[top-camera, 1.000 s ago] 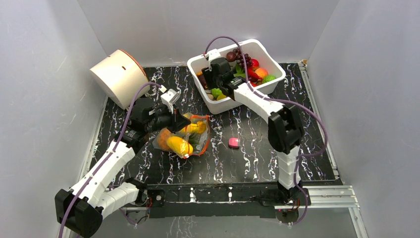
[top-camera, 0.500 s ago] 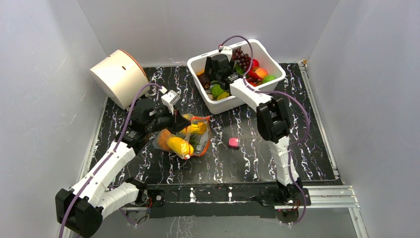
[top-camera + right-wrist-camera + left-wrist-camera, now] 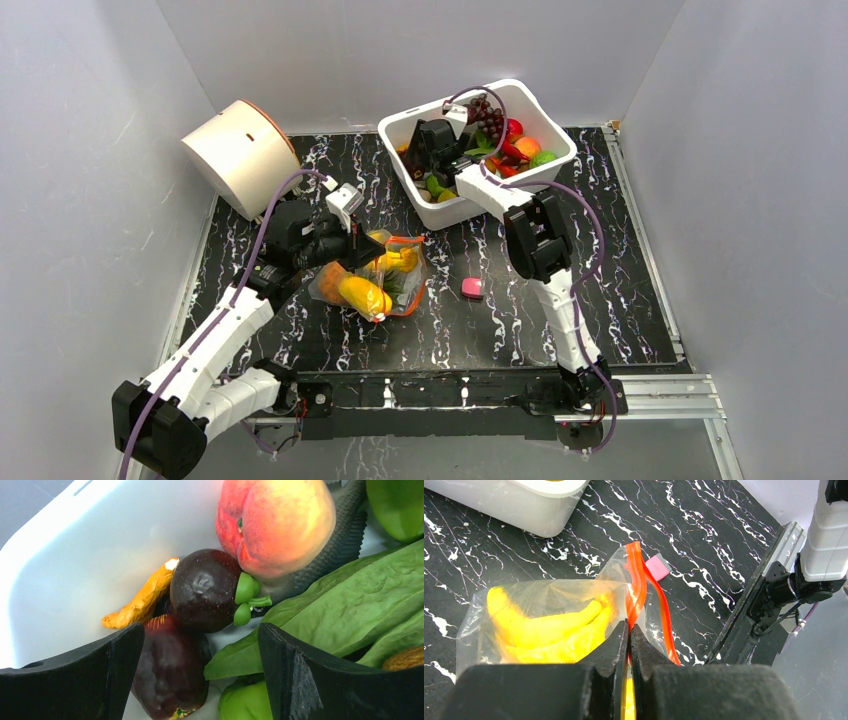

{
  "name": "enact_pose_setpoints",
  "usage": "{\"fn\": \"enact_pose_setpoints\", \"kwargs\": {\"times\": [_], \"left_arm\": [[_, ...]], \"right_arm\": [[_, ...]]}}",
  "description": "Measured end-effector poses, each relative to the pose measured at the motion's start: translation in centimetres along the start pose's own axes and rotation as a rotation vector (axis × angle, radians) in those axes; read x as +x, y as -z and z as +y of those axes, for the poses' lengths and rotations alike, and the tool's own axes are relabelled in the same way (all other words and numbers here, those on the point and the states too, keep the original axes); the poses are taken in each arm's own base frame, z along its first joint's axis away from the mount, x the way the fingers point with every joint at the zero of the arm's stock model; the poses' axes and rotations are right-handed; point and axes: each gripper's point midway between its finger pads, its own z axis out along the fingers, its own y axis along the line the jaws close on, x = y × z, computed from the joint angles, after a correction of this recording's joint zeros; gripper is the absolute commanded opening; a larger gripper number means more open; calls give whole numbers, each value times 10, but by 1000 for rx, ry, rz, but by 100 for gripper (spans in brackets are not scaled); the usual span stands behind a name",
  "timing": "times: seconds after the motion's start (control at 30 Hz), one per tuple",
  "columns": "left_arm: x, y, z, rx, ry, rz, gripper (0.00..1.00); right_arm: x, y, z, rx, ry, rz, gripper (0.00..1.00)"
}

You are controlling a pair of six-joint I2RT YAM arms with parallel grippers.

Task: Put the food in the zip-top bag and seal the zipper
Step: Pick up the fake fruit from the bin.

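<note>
My right gripper is open, and the dark purple round fruit (image 3: 205, 597) is just beyond the ends of its fingers. Next it needs to come down onto the fruit and close from both sides.
The clear zip-top bag (image 3: 375, 275) lies on the black marbled table, with a yellow banana bunch (image 3: 549, 630) and orange food inside. Its red-orange zipper (image 3: 638, 592) runs along the open mouth. My left gripper (image 3: 629, 630) is shut on the bag's mouth edge at the zipper; it also shows in the top view (image 3: 352, 248). My right gripper (image 3: 200, 655) is open and empty, low inside the white bin (image 3: 440, 212); it shows there in the top view (image 3: 432, 160). Between its fingers lie a dark purple round fruit (image 3: 205, 597) with a green stem, a dark red fruit (image 3: 170, 672) and a green leaf (image 3: 325, 610).
The bin also holds a peach (image 3: 275, 522), an orange crinkled piece (image 3: 142, 602), grapes (image 3: 488, 115) and other produce. A small pink block (image 3: 471, 288) lies right of the bag. A white cylinder (image 3: 240, 155) lies tipped at the back left.
My right gripper has moved left and down inside the bin, toward its left end. My left gripper still holds the bag's mouth in the same place.
</note>
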Motion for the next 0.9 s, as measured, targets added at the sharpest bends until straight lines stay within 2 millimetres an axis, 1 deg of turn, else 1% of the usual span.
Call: {"fn": "enact_pose_setpoints", "kwargs": {"times": [0.07,0.2,0.3,0.37,0.4,0.43,0.47,0.57,0.67,0.9], "left_arm": [[0,0,0,0,0,0,0],[0,0,0,0,-1,-1,0],[-1,0,0,1,-1,-2,0],[0,1,0,1,-1,-2,0],[0,1,0,1,-1,-2,0],[0,0,-1,1,-2,-2,0],[0,0,0,1,-1,-2,0],[0,1,-1,1,-2,-2,0],[-1,1,-1,0,-2,-3,0],[-2,2,-1,1,-4,-7,0]], "right_arm": [[-2,-2,-1,10,-12,-13,82],[-7,-9,2,7,-38,-48,77],[-2,-16,2,8,-53,-53,75],[2,-20,1,11,-63,-50,70],[2,-21,1,12,-67,-50,65],[4,-24,1,13,-75,-51,56],[4,-25,1,13,-78,-51,50],[5,-28,-1,15,-92,-56,42],[3,-29,0,12,-107,-63,39],[3,-30,0,8,-117,-69,37]]}}
